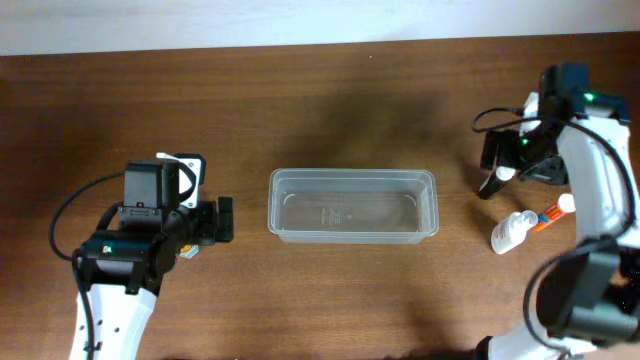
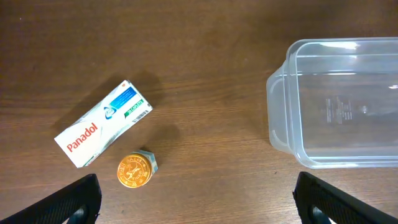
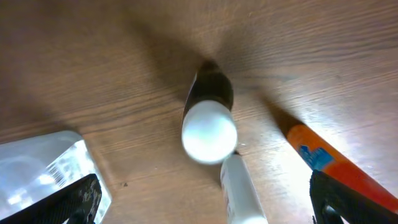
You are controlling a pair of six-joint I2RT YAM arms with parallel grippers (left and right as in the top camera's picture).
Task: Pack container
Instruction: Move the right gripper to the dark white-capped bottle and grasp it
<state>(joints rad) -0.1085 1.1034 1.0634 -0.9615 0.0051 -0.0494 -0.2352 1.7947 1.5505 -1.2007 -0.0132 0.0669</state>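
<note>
The right gripper moves down to the dark bottle's white cap (image 1: 505,173) (image 3: 209,132) next and narrows its open fingers around the cap.
The container (image 1: 351,231), a clear plastic tub, stands empty at the table's middle. It also shows in the left wrist view (image 2: 281,118), and a clear corner shows in the right wrist view (image 3: 43,163). My left gripper (image 1: 224,219) (image 2: 199,208) is open and empty, left of the tub. A white Panadol box (image 2: 102,123) and a gold round tin (image 2: 135,170) lie before it. My right gripper (image 1: 493,170) (image 3: 208,214) is open and empty over an upright dark bottle with a white cap (image 3: 209,127), a standing white bottle (image 3: 241,190) (image 1: 510,232) and an orange tube (image 3: 333,165) (image 1: 548,216).
The brown wooden table runs to a pale wall at the back. In the overhead view the left arm covers most of the box and tin. The right arm's body stands along the right edge.
</note>
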